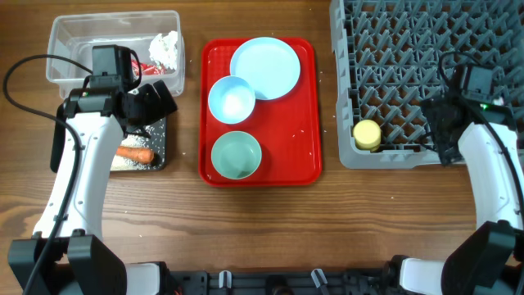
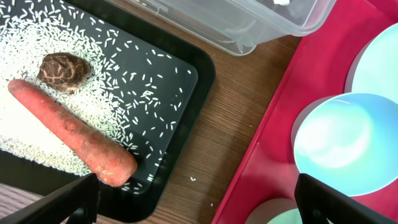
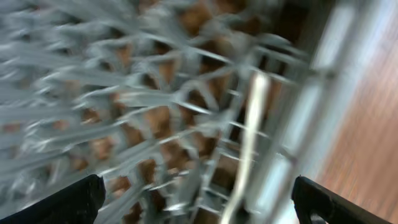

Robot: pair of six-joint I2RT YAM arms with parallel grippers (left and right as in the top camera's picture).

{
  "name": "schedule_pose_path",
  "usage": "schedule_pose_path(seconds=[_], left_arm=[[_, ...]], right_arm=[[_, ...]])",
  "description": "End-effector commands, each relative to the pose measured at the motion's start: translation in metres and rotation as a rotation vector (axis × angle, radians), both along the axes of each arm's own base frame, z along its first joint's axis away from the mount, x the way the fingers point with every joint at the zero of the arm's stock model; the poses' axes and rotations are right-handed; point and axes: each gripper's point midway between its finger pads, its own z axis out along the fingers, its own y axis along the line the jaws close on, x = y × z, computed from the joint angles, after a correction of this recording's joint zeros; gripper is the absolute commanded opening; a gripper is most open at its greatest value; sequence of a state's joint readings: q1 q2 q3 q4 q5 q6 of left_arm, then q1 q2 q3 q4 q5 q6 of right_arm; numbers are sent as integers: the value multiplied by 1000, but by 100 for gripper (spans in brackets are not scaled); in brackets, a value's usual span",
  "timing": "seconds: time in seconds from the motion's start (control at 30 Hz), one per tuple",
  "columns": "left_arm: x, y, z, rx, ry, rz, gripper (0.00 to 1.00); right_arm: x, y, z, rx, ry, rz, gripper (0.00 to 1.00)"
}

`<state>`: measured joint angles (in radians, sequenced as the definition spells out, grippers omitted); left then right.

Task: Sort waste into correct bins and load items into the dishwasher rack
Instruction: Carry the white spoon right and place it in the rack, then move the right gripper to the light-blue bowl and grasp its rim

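Observation:
Because the light-blue bowl still sits outside the rack (image 1: 393,49), I should move my right gripper to the left in the overhead view and down onto the bowl's rack-side rim (image 1: 254,101).
My left gripper (image 1: 155,105) is open and empty above the black tray (image 1: 161,147), which holds a carrot (image 2: 68,134), a brown lump (image 2: 64,70) and rice (image 2: 37,43). The clear tub (image 1: 57,33) holds white tissue (image 1: 165,47) and a red wrapper (image 1: 146,68). The pale blue plate (image 1: 264,67), light-blue bowl (image 1: 232,99) and mint-green bowl (image 1: 237,155) sit on the red tray. The yellow cup (image 1: 367,133) lies in the grey rack (image 1: 393,49). My right gripper (image 1: 438,123) is open and empty over the rack's front right. A blurred white spoon-like piece (image 3: 252,124) lies in the rack below it.
The red tray (image 1: 299,147) lies between the bins and the rack. A few stray rice grains (image 2: 194,179) lie on the wood between the black tray and the red tray. The right wrist view is motion-blurred.

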<state>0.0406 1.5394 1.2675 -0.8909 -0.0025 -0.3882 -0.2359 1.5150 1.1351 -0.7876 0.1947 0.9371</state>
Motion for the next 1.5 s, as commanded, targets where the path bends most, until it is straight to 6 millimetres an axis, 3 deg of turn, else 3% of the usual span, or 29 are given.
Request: schedule_pose_path(seconds=[0.0, 0.13, 0.27, 0.4, 0.5, 0.83, 1.0, 1.3, 1.47], left_arm=[[3, -1, 6, -16, -20, 10, 100], [3, -4, 7, -30, -23, 3, 100], [4, -4, 7, -30, -26, 3, 100], [4, -4, 7, -30, -27, 3, 100], [5, -4, 7, -30, -32, 3, 100], [6, -4, 8, -30, -37, 3, 100], [6, -4, 8, -30, -37, 3, 100], [6, -4, 8, -29, -37, 3, 100], [6, -4, 8, -29, -37, 3, 100]], right_arm=[[45, 35, 63, -16, -188, 481, 99], [68, 100, 117, 130, -457, 826, 90], [74, 149, 139, 213, -577, 986, 90], [78, 203, 139, 179, -583, 1110, 91], [86, 249, 127, 105, -557, 1182, 91], [111, 357, 95, -184, -573, 1313, 87], [118, 385, 51, -234, -490, 1403, 87], [122, 400, -50, -187, -325, 1507, 70], [116, 396, -68, -176, -266, 1512, 54]])
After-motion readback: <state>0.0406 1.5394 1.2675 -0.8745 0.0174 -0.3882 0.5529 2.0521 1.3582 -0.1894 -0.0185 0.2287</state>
